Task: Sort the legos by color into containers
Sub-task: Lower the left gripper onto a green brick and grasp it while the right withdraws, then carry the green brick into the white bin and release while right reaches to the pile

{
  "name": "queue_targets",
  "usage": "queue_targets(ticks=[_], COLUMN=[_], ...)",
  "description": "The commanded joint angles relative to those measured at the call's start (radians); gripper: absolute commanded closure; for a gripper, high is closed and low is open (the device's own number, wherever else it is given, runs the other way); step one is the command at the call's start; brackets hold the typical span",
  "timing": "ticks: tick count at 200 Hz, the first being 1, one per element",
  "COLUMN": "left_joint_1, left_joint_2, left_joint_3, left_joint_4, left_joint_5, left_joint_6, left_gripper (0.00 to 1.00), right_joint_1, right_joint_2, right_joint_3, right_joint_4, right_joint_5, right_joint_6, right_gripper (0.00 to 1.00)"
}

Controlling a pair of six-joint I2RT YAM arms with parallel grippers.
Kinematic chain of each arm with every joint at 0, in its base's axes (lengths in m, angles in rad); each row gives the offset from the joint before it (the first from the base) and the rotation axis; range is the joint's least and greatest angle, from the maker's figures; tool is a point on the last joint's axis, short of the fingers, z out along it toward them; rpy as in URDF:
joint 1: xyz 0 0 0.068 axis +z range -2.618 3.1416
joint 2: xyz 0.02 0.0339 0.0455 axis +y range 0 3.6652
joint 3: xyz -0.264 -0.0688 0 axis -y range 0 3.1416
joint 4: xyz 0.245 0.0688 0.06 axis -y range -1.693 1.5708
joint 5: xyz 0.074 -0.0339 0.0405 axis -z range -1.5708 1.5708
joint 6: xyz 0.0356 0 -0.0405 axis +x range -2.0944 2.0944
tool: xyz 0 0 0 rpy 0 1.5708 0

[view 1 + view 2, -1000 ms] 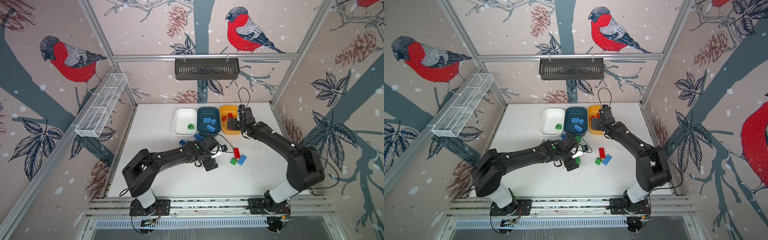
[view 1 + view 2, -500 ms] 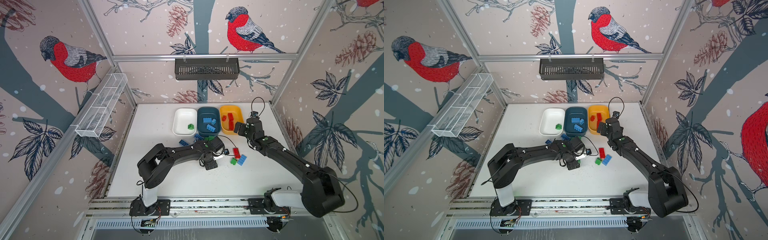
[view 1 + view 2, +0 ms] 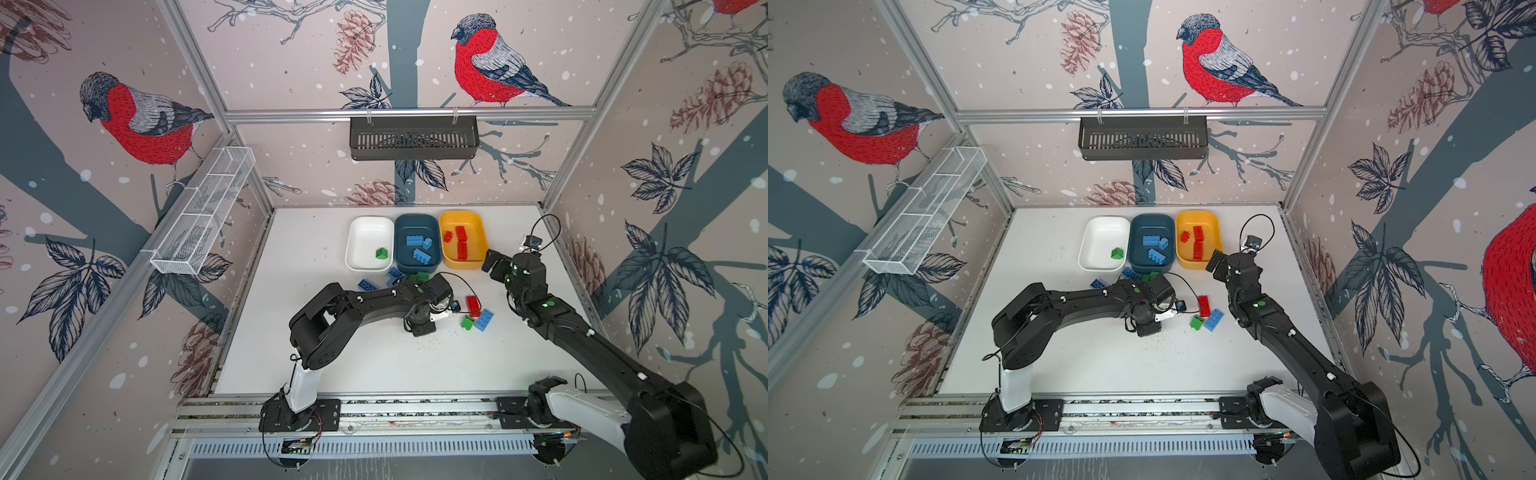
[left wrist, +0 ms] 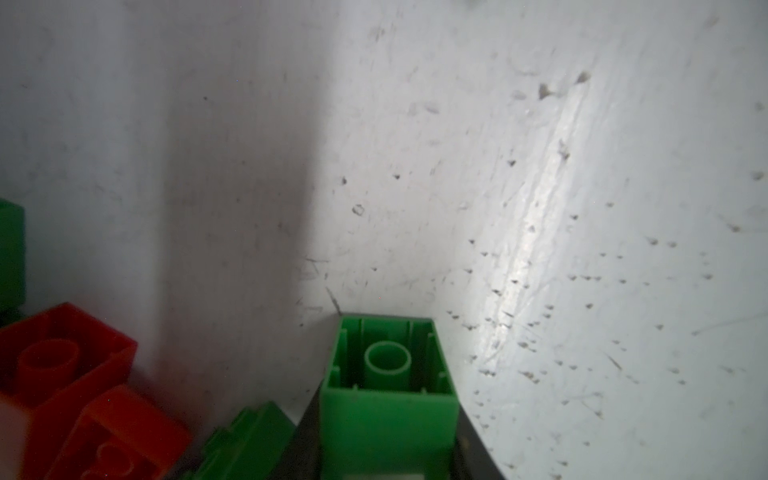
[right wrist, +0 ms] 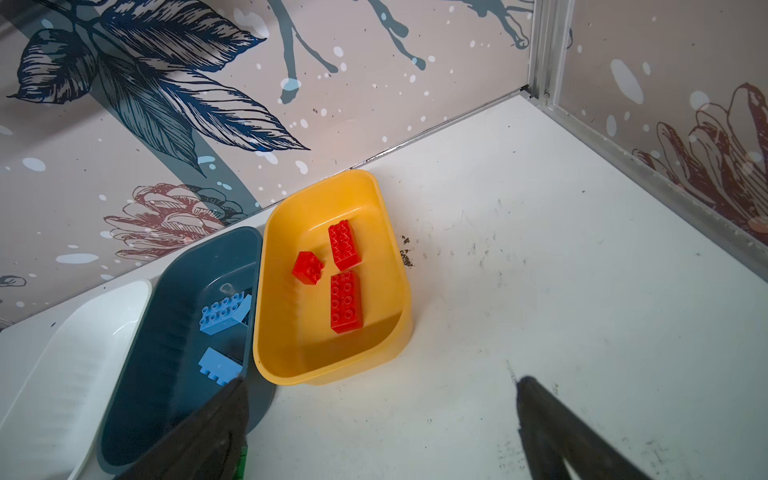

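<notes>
I will carry the green lego (image 4: 388,386) up and outward in my left gripper and let go of it above the white tub's bottom, because a green lego lies there.
My left gripper (image 3: 420,326) points down at the middle of the table and is shut on a green lego (image 4: 388,386), hollow underside toward the camera. The wrist hides that brick in both top views. Loose red (image 3: 472,305), green (image 3: 468,322) and blue (image 3: 484,320) legos lie just right of it. More blue (image 3: 368,285) and green (image 3: 420,276) ones sit before the containers. The white tub (image 3: 365,230) holds a green brick, the teal tub (image 3: 417,224) blue ones, the yellow tub (image 3: 476,232) three red ones (image 5: 345,301). My right gripper (image 5: 380,382) hangs open and empty by the yellow tub's near right corner.
A black slotted basket (image 3: 413,137) hangs on the back wall and a white wire-mesh tray (image 3: 203,216) on the left wall. Red bricks (image 4: 62,361) and another green one (image 4: 249,440) lie close beside the left gripper. Panel walls close in the table.
The left gripper has shut on the green lego. The right arm has drawn back from over the yellow tub to its near right corner, still open.
</notes>
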Motion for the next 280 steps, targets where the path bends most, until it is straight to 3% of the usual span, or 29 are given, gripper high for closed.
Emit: queue_targets(ticks=[1,55,109,161,207,227,255,280], left_joint_1=[0.008,0.062,0.197,0.372,0.501,0.548,0.601,0.643], left_joint_2=[-0.02,-0.08,-0.186,-0.263,-0.275,-0.277,-0.24,-0.158], left_joint_3=[-0.015,-0.034,-0.088,-0.176,-0.209,-0.233,-0.221,-0.155], left_joint_4=[0.039,0.109,0.288,0.535,0.643,0.693,0.691,0.645], left_joint_5=[0.009,0.055,0.151,0.145,0.193,0.167,0.02,0.03], left_joint_6=[-0.009,-0.047,-0.193,-0.421,-0.583,-0.657,-0.808,-0.885], left_gripper=[0.76,0.84,0.84,0.87,0.87,0.87,0.86,0.86], right_joint_1=[-0.002,0.009,0.06,0.094,0.152,0.164,0.169,0.171], right_joint_2=[0.008,0.086,0.127,0.153,0.208,0.228,0.265,0.302], right_joint_3=[0.015,0.021,0.032,0.06,0.099,0.118,0.152,0.187], right_joint_4=[0.018,0.088,0.101,0.1,0.073,0.061,0.033,0.004], right_joint_5=[-0.031,-0.304,-0.278,-0.367,-0.36,-0.316,-0.302,-0.332], right_joint_6=[-0.002,-0.037,-0.07,-0.114,-0.142,-0.119,-0.106,-0.105], right_gripper=[0.0,0.0,0.0,0.01,0.0,0.01,0.01,0.0])
